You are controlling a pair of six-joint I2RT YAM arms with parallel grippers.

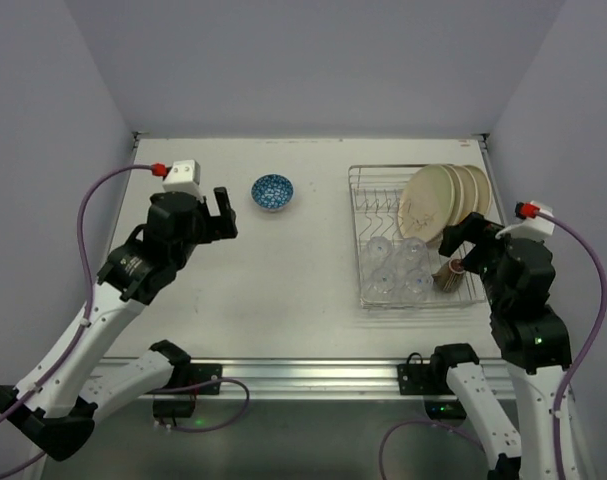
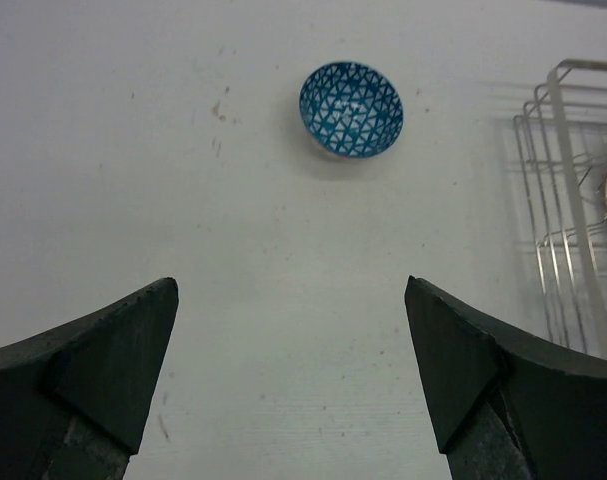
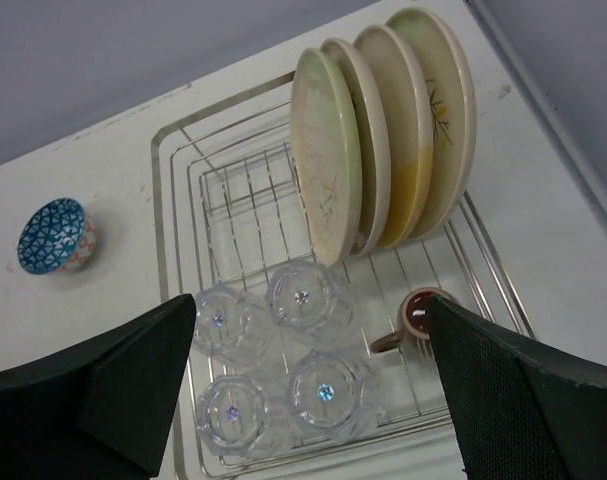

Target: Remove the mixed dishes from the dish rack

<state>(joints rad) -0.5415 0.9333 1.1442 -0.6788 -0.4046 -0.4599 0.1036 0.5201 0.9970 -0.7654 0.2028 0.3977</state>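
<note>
I will next move my right gripper outward and down onto the top rim of the plate [image 1: 451,188] [image 3: 349,125] nearest the bowl, since the rack's empty slots beside the plate leave room for my fingers.
The silver wire dish rack [image 1: 360,250] stands at the right of the table. In it stand several cream plates [image 1: 433,200] on edge, several clear glasses [image 1: 398,270] upside down, and a small dark cup [image 1: 450,272] at the near right. The blue-patterned bowl [image 1: 272,191] sits on the table, left of the rack. My left gripper [image 1: 226,213] is open and empty, near the bowl [image 2: 351,110]. My right gripper [image 1: 463,245] is open and empty above the rack's near right, over the glasses [image 3: 303,295] and cup [image 3: 423,315]. The plates [image 3: 383,140] lean behind them.
The table's white surface [image 1: 283,280] lies between the arms. Grey walls close the table at the back and both sides. The rack's right side runs close to the table's right edge [image 1: 491,190]. Purple cables hang from both arms.
</note>
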